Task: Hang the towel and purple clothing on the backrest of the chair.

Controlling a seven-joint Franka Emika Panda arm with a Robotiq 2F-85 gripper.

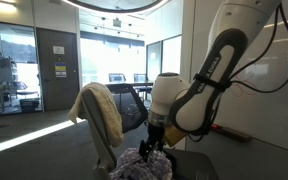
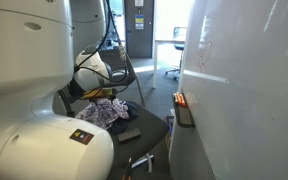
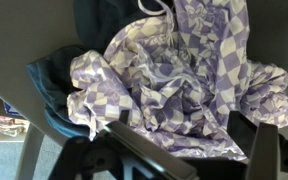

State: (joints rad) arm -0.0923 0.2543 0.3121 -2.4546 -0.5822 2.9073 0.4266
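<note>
My open gripper, its spread fingers already at either side, will lower onto the bunched folds of the purple-and-white checkered clothing [image 3: 174,80] next.
The purple-and-white checkered clothing [image 3: 174,80] lies crumpled on the dark chair seat; it shows in both exterior views [image 1: 136,165] [image 2: 104,112]. A cream towel [image 1: 101,108] hangs over the chair's backrest, and it also shows in an exterior view [image 2: 91,66]. My gripper [image 1: 152,148] hovers just above the clothing. In the wrist view the gripper [image 3: 189,150] is open, its two dark fingers spread wide at either side of the cloth's near edge. Nothing is held between them.
A white wall [image 1: 274,110] runs close beside the chair. The dark seat [image 2: 149,128] extends past the clothing. A dark teal garment [image 3: 54,85] lies under the purple cloth. Office desks and chairs [image 2: 169,50] stand further back.
</note>
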